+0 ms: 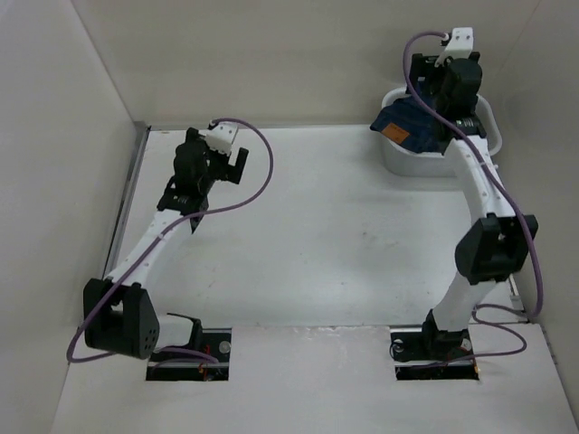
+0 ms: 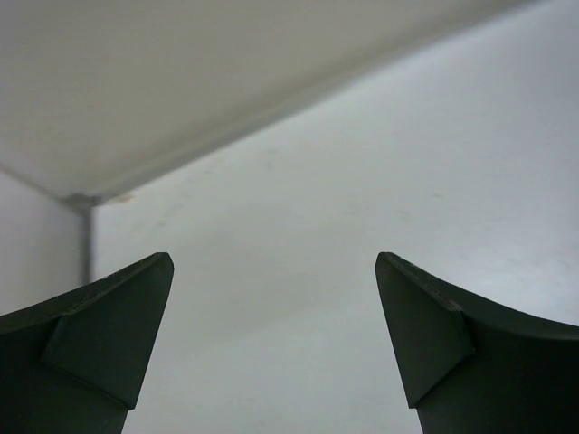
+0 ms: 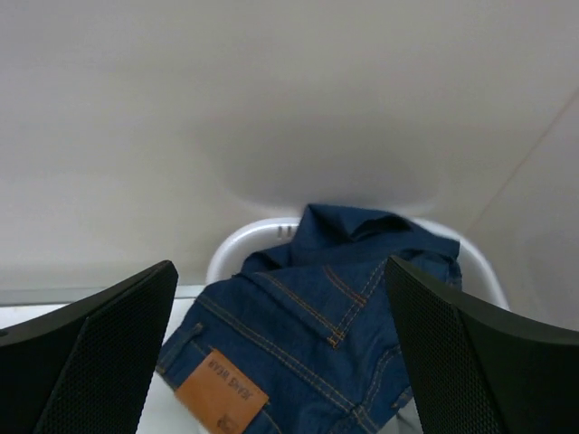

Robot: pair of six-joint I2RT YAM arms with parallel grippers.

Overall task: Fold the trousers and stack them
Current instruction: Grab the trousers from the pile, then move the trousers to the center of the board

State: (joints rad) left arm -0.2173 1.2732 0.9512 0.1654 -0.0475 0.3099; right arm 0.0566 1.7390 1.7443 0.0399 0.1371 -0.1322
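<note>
My right gripper should close down in the basket on the jeans' stitched middle, which faces up between its open fingers.
The dark navy jeans lie crumpled in a white basket at the table's far right; their tan leather patch faces up. In the right wrist view the jeans fill the basket, with the patch at lower left. My right gripper is open and hovers well above the jeans, holding nothing; in the top view it is over the basket. My left gripper is open and empty above the bare table at the far left, and shows the same in its wrist view.
White walls enclose the table on the left, back and right. The basket stands against the back right corner. The back left corner seam of the walls shows in the left wrist view.
</note>
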